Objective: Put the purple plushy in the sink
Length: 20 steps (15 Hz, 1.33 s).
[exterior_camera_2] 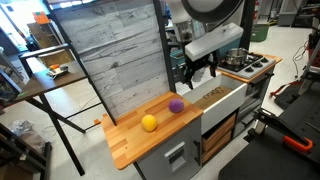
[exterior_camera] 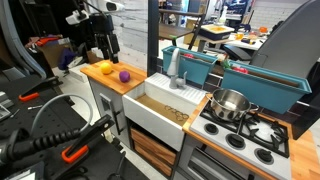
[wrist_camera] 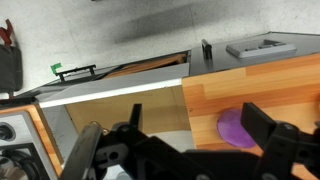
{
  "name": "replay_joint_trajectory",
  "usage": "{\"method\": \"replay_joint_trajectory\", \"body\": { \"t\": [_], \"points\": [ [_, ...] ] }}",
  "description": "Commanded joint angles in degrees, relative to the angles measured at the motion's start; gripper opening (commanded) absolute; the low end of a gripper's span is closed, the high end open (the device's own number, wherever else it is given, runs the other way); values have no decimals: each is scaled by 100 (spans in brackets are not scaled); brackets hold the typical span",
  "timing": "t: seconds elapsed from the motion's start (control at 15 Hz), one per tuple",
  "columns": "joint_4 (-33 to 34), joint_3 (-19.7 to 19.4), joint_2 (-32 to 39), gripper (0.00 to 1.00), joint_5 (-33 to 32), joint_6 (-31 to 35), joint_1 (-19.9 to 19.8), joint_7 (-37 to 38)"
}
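Note:
The purple plushy (exterior_camera: 124, 75) (wrist_camera: 238, 127) is below my gripper, to its right in the wrist view. My gripper needs to move that way next and lower its open fingers around it.
The purple plushy (exterior_camera: 124, 75) lies on the wooden counter beside the sink (exterior_camera: 160, 108), next to an orange-yellow round toy (exterior_camera: 104, 68). It shows in both exterior views (exterior_camera_2: 176, 104). The sink has a white front, a tan inside (wrist_camera: 115, 115) and a grey faucet (exterior_camera: 174, 72). My gripper (exterior_camera_2: 197, 72) hangs open and empty above the counter near the sink's edge. In the wrist view the plushy (wrist_camera: 238, 127) lies just inside the right finger of the gripper (wrist_camera: 198, 125), which straddles the line between counter and sink.
A steel pot (exterior_camera: 230, 103) stands on the toy stove right of the sink. Teal bins (exterior_camera: 262, 80) sit behind the sink and stove. A tall wood-pattern panel (exterior_camera_2: 115, 55) backs the counter. The yellow toy (exterior_camera_2: 149, 122) lies near the counter's front.

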Motion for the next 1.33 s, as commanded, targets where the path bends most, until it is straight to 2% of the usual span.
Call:
{"method": "replay_joint_trajectory", "body": {
  "t": [0.0, 0.4, 1.0, 1.07, 1.13, 1.27],
  "points": [
    [1189, -305, 1040, 100, 50, 24, 463, 449],
    [2533, -350, 2168, 100, 615, -20, 632, 1031],
    [3832, -467, 3248, 100, 724, -257, 781, 1256],
    [3927, -466, 3325, 75, 731, -322, 794, 1262],
    [4014, -488, 3391, 74, 720, -353, 818, 1284],
    [4159, -506, 3470, 58, 719, -505, 823, 1309]
  ]
}}
